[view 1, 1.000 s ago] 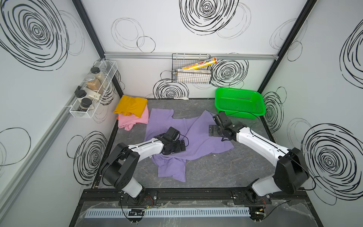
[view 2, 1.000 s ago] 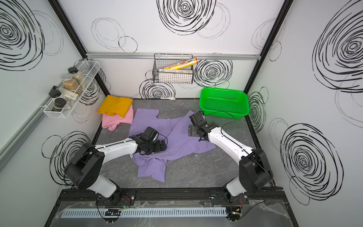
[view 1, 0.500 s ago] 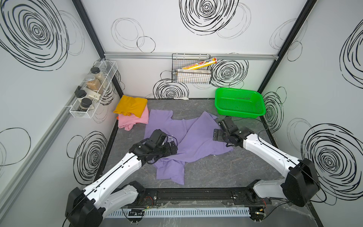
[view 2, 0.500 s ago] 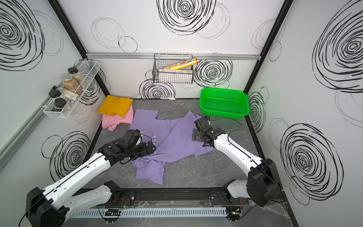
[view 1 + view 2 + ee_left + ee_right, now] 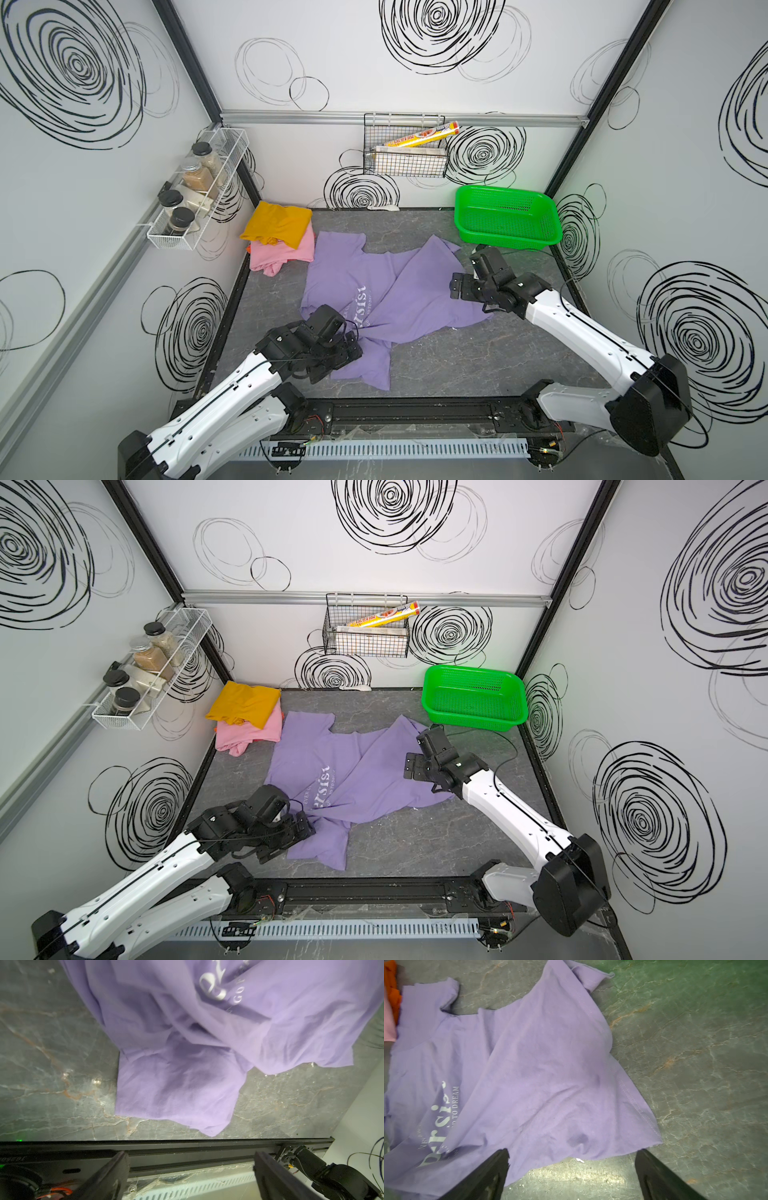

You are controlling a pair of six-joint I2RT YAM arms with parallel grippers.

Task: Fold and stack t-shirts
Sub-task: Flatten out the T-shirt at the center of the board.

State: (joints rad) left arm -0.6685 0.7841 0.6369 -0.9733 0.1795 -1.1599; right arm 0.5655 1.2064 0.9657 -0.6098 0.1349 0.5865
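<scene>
The left gripper moves down onto the near flap of the lavender t-shirt next and closes there, since the flap sticks out toward the front bar from the t-shirt's crumpled body.
A lavender t-shirt [image 5: 399, 299] [image 5: 361, 771] with white lettering lies crumpled and partly folded over itself in the middle of the table. A mustard-yellow t-shirt [image 5: 278, 224] rests folded on a pink t-shirt [image 5: 282, 253] at the back left corner. My left gripper [image 5: 345, 357] [image 5: 191, 1159] hovers open over the shirt's near-left part, nothing between its fingers [image 5: 116, 1167]. My right gripper [image 5: 468, 271] [image 5: 573, 1157] stands open above the shirt's right hem [image 5: 633, 1105], holding nothing.
A green perforated basket [image 5: 507, 220] sits at the back right. A wire basket [image 5: 405, 166] with rolls hangs on the back wall, and a jar rack [image 5: 195, 195] on the left wall. The black front rail [image 5: 399, 409] borders the table.
The left arm has pulled back from the shirt's middle toward the front left. The right gripper has drawn away slightly to the right. The lavender shirt lies still.
</scene>
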